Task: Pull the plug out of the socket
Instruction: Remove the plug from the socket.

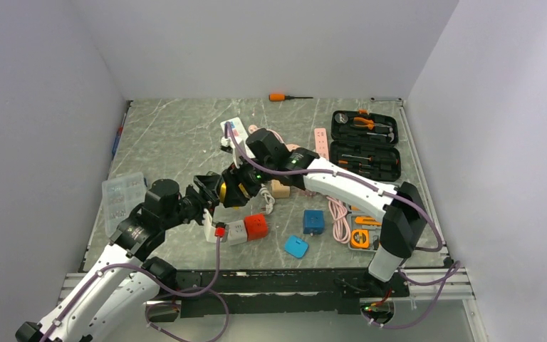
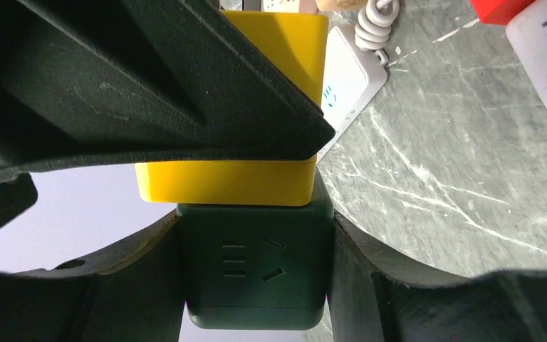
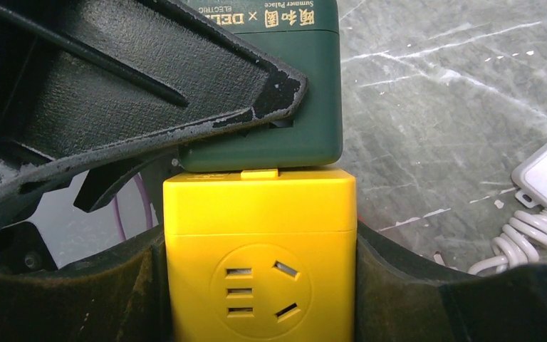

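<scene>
I should next move my left gripper away from the yellow cube [image 1: 224, 192] and lower it to let go of the green cube, as the bare tabletop is below my gripper.
A yellow plug cube [image 3: 260, 249] sits flush against a dark green socket cube [image 2: 256, 271], and the two are joined. My left gripper [image 2: 256, 279] is shut on the green cube, one finger on each side. My right gripper [image 3: 260, 288] is shut on the yellow cube the same way. The green cube also shows in the right wrist view [image 3: 285, 107], and the yellow cube in the left wrist view [image 2: 221, 182]. In the top view the two grippers meet at the yellow cube [image 1: 224, 192], held above the table left of centre.
A white and red cube strip [image 1: 238, 229] lies just below the grippers. A blue cube [image 1: 313, 221], a light blue piece [image 1: 296, 246], pink cable [image 1: 339, 214], an open tool case [image 1: 365, 144] and a clear box [image 1: 122, 196] lie around. A white power strip [image 2: 349, 71] lies nearby.
</scene>
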Robot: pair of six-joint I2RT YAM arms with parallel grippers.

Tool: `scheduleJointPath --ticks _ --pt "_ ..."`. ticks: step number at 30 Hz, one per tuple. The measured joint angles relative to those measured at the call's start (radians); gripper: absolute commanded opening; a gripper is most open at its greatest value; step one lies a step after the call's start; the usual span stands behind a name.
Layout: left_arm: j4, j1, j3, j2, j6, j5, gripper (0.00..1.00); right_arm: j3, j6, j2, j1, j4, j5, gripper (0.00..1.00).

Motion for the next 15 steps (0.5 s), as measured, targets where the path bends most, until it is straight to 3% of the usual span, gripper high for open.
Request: scheduleJointPath --ticks 7,15 --pt "-0.021 -0.001 -0.004 0.001 0.004 -0.018 0.00 0.034 -0.016 0.033 0.000 -0.043 -0.013 0.00" --pt "0.034 -0.022 -0.007 0.058 0.035 0.031 0.00 -0.093 -0.007 -0.071 0.000 0.002 0.041 0.00"
